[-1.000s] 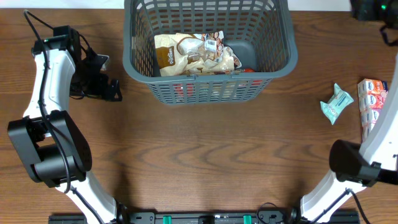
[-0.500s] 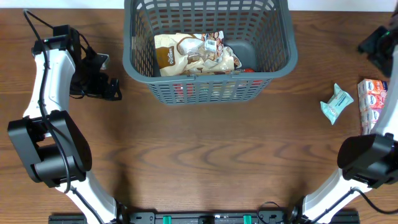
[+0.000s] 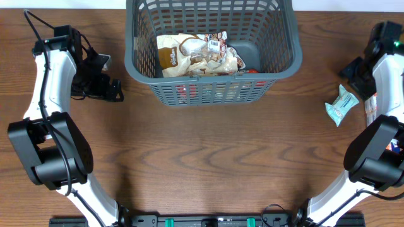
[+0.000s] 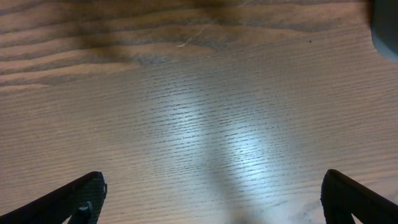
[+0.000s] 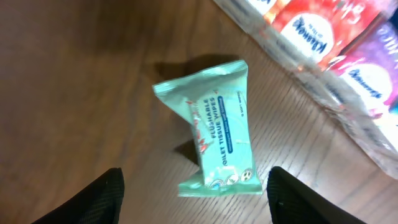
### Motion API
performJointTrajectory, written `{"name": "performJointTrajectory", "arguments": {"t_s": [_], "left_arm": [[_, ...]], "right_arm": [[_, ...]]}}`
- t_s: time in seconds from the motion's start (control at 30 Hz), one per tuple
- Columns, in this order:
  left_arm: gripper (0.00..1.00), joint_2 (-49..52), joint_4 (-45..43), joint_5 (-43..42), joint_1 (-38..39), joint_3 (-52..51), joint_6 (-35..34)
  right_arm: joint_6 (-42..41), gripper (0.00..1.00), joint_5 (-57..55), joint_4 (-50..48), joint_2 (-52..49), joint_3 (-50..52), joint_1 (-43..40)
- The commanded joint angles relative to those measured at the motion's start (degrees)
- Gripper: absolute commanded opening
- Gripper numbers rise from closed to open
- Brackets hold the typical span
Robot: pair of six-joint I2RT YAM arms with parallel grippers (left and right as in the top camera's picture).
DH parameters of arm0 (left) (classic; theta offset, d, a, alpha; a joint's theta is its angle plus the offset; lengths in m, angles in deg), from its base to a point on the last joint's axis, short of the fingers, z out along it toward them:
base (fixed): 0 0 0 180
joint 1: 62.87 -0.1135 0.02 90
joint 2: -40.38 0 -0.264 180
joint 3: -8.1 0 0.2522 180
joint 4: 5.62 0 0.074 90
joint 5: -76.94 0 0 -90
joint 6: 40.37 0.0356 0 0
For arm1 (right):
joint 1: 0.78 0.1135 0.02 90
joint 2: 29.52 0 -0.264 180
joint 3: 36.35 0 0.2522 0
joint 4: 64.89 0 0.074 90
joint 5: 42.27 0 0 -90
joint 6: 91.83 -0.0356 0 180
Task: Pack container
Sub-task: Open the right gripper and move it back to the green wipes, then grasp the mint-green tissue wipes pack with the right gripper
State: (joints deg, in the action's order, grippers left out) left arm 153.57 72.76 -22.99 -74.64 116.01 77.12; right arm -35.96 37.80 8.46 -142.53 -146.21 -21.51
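My right gripper will next move down onto the middle of the mint green packet (image 3: 341, 105) (image 5: 221, 132), with fingers on either side, and close. The packet already lies lined up between them.
The dark grey slotted basket (image 3: 278, 38) stands at the top middle of the table, with a tan snack packet (image 3: 196, 53) and other packets in it. A mint green packet of wipes (image 3: 341, 104) lies on the table at the right; in the right wrist view (image 5: 217, 134) it lies between my open fingers, just beyond the tips. My right gripper (image 3: 355, 70) hovers above it, open and empty (image 5: 196, 199). My left gripper (image 3: 112, 90) is open and empty over bare wood left of the basket (image 4: 211, 196).
A multipack of tissue packets (image 3: 377, 101) in red, pink and purple lies at the right edge, beside the wipes; it also shows in the right wrist view (image 5: 323, 56). The basket's corner shows at the left wrist view's top right (image 4: 387, 31).
My right arm has swung down from the top right corner to above the green wipes packet. The left arm and the basket have not moved.
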Motion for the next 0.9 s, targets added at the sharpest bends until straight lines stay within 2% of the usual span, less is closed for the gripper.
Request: {"name": "performJointTrajectory", "arguments": {"t_s": [0.0,0.77,0.8,0.83,0.87], "left_arm": [[0.99,0.0,0.3,-0.2,0.1,-0.1,0.7],[0.98,0.0,0.9,-0.2,0.1,-0.1,-0.5],[0.99,0.0,0.9,-0.2,0.1,-0.1,-0.5],[0.99,0.0,0.9,-0.2,0.1,-0.1,-0.5],[0.99,0.0,0.9,-0.2,0.1,-0.1,-0.5]], "right_arm": [[-0.5,0.64,0.1,-2.2,0.3,4.2,-0.7],[1.7,0.65,-0.8,-21.3,0.2,23.2,-1.2],[1.7,0.62,-0.8,-21.8,0.2,23.8,-1.2],[1.7,0.54,-0.8,-22.3,0.2,24.3,-1.2],[1.7,0.36,-0.8,-22.6,0.2,24.6,-1.3]]}}
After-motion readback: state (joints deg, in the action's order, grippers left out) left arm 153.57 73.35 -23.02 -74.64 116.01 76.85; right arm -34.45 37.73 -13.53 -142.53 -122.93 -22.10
